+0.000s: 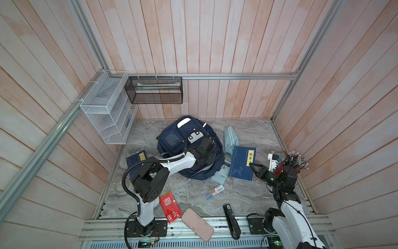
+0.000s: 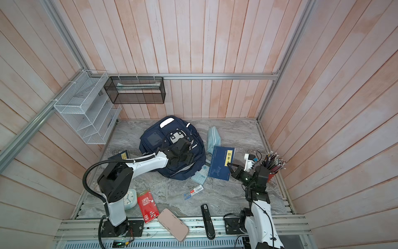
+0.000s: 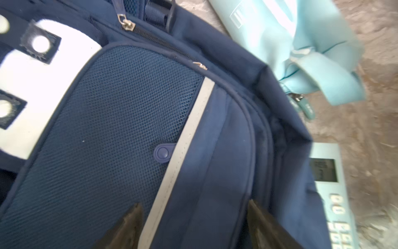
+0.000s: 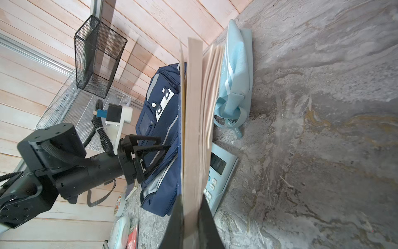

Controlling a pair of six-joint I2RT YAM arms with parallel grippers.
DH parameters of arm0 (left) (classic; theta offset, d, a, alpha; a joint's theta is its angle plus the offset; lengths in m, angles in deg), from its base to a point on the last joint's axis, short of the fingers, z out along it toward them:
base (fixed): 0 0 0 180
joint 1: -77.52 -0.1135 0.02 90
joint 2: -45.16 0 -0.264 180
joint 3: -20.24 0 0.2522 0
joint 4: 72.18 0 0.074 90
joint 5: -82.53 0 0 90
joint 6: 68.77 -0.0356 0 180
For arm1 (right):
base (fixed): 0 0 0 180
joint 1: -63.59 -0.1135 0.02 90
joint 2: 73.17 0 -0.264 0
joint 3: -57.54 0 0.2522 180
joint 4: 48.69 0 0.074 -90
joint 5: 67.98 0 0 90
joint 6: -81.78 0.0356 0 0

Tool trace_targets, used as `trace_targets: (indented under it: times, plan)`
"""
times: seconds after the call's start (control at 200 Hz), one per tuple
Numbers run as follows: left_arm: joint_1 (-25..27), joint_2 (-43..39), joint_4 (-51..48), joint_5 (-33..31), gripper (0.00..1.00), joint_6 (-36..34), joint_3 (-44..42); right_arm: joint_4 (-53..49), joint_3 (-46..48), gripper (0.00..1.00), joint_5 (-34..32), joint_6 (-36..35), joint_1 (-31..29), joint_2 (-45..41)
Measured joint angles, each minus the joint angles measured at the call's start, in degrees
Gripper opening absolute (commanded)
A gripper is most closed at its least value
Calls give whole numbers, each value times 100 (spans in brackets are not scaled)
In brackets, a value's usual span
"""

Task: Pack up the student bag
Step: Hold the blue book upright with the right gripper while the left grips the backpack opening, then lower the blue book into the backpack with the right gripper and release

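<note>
The robot's left gripper has to go down next onto the bag's upper flap [image 3: 195, 224] beside the grey stripe and close there, because that cloth is just below its open fingers.
The student bag [image 1: 172, 140] [image 2: 154, 138], a navy backpack with white patches, lies flat at the back middle of the marble table. My left gripper [image 1: 207, 160] [image 2: 183, 160] hovers over its right side. In the left wrist view the left gripper [image 3: 193, 210] is open, its fingertips wide apart above the bag's [image 3: 120, 120] grey stripe, holding nothing. My right gripper [image 1: 252, 165] [image 2: 229, 165] [image 4: 191, 204] is shut on the edge of a blue book [image 1: 242, 163] [image 2: 221, 163] [image 4: 193, 107], lifting that edge off the table just right of the bag [image 4: 159, 120].
A light-blue pouch [image 1: 230, 138] and a calculator [image 1: 220, 174] lie against the bag's right side. Another blue book [image 1: 135, 159] lies left. Red packet [image 1: 169, 204], pink case [image 1: 197, 224] and stapler [image 1: 231, 220] sit near the front edge; a pencil cup [image 1: 295, 161] stands right.
</note>
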Motion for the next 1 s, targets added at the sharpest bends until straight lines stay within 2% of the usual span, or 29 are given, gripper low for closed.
trace_targets:
  times: [0.125, 0.17, 0.22, 0.265, 0.315, 0.44, 0.55, 0.81, 0.995]
  plan:
    - [-2, 201, 79, 79, 78, -24, 9, 0, 0, 0, -2, -22, 0, -9]
    - [11, 267, 55, 22, 72, -26, 68, 0, 0, 0, -4, -22, 0, -11]
    - [26, 385, -39, -46, 57, 7, 227, 2, 2, 0, -2, -20, 0, -13]
    - [39, 511, -131, -48, 34, -20, 428, 4, 7, 0, -2, -20, -4, -11]
    - [50, 616, -149, -15, 0, -15, 588, 4, 11, 0, -2, -20, -9, -11]
    - [-11, 492, -238, -57, 0, -20, 647, 4, 13, 0, -33, -17, -101, -11]
    - [-98, 48, -507, -4, 0, 22, 647, 26, 13, 0, -177, 11, -350, -7]
    - [-546, -1309, -791, 109, 0, 35, 636, 522, -4, 0, -807, 229, -1545, 584]
    - [-909, -1620, -881, 557, 0, 153, 603, 1038, -208, 0, -1215, 599, -2184, 1226]
